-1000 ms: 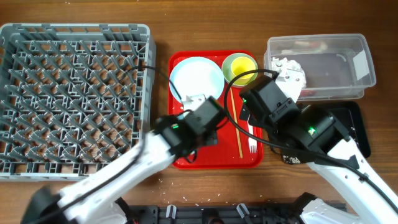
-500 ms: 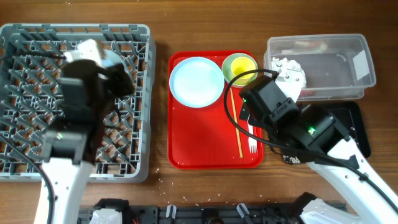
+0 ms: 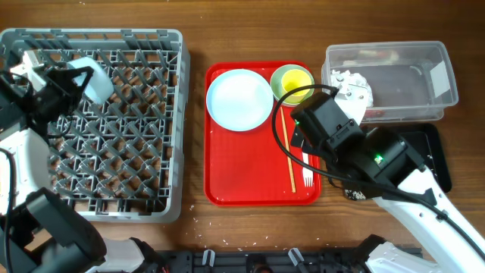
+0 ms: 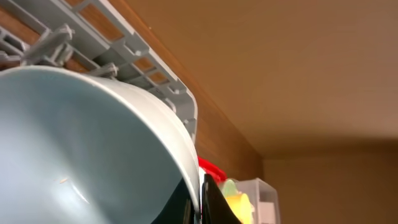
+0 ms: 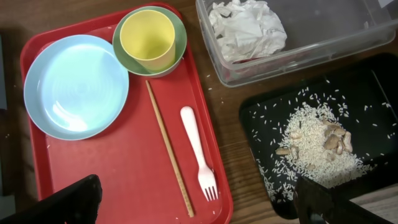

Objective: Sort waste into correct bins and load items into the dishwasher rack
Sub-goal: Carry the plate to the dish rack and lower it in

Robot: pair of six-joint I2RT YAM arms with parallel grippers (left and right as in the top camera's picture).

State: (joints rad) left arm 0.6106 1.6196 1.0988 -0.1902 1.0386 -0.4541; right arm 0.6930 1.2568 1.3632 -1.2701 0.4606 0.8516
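Observation:
The pale blue bowl [image 3: 96, 78] should next go down, still tilted, slightly back onto the wires of the grey rack with my left gripper, which should then release the bowl's rim.
My left gripper [image 3: 77, 78] is shut on the rim of a pale blue bowl [image 3: 96, 78], tilted on its side over the back left of the grey dishwasher rack [image 3: 144, 159]. In the left wrist view the bowl [image 4: 93, 149] fills the lower left of the frame, its edge pinched between the fingers [image 4: 214, 202]. My right gripper [image 5: 199, 211] hangs open and empty above the red tray's right edge. On the tray lie a blue plate [image 5: 76, 86], a yellow cup [image 5: 147, 38] in a bowl [image 5: 178, 46], a chopstick and a white fork [image 5: 198, 149].
The red tray [image 3: 250, 178] sits mid-table. A clear tub [image 3: 409, 76] at the back right holds a crumpled napkin [image 5: 245, 28]. In front of it a black tray [image 5: 367, 106] holds rice and food scraps [image 5: 314, 143]. My right arm [image 3: 379, 163] covers part of it.
My left arm has swung from the red tray over to the back left of the rack, carrying the bowl. The right arm has stayed still.

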